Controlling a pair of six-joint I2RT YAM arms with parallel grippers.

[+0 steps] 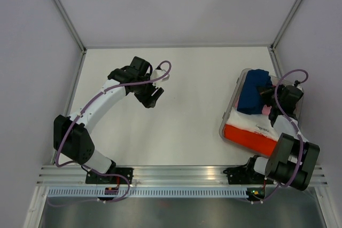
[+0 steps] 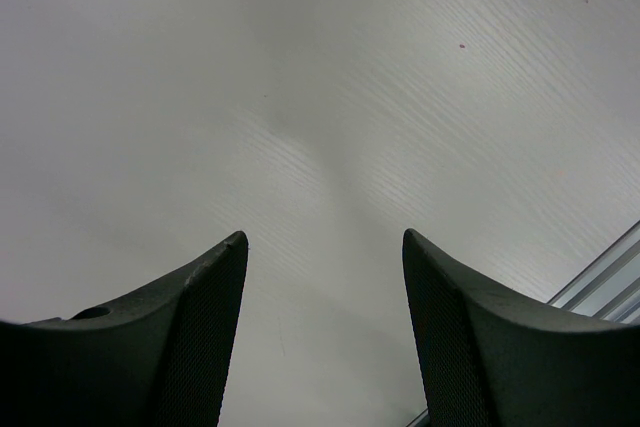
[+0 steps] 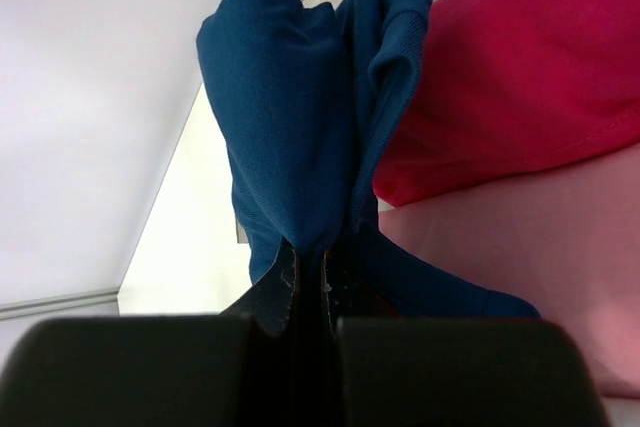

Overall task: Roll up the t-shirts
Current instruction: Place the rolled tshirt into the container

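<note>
My right gripper lowers the navy tee into the tray beside the pale pink cloth next, then opens, as the tee is still held above the stack.
A stack of t-shirts lies in a clear tray [image 1: 241, 76] at the table's right. On top is the navy-blue tee [image 1: 251, 94], bunched up; under it show pale pink [image 1: 265, 110], white [image 1: 250, 121] and orange-red [image 1: 249, 138] tees. My right gripper [image 1: 266, 94] is shut on a pinched fold of the navy tee [image 3: 290, 127], which rises from the jaws [image 3: 322, 262]. Magenta [image 3: 520, 77] and pale pink [image 3: 530, 257] cloth lie beside it. My left gripper [image 1: 152, 95] hangs open over bare table, nothing between its fingers [image 2: 200, 327].
The white table [image 1: 187, 121] is walled at the back and both sides. An aluminium rail [image 1: 181, 173] runs along the near edge, and its corner shows in the left wrist view [image 2: 605, 282]. The tray sits against the right wall.
</note>
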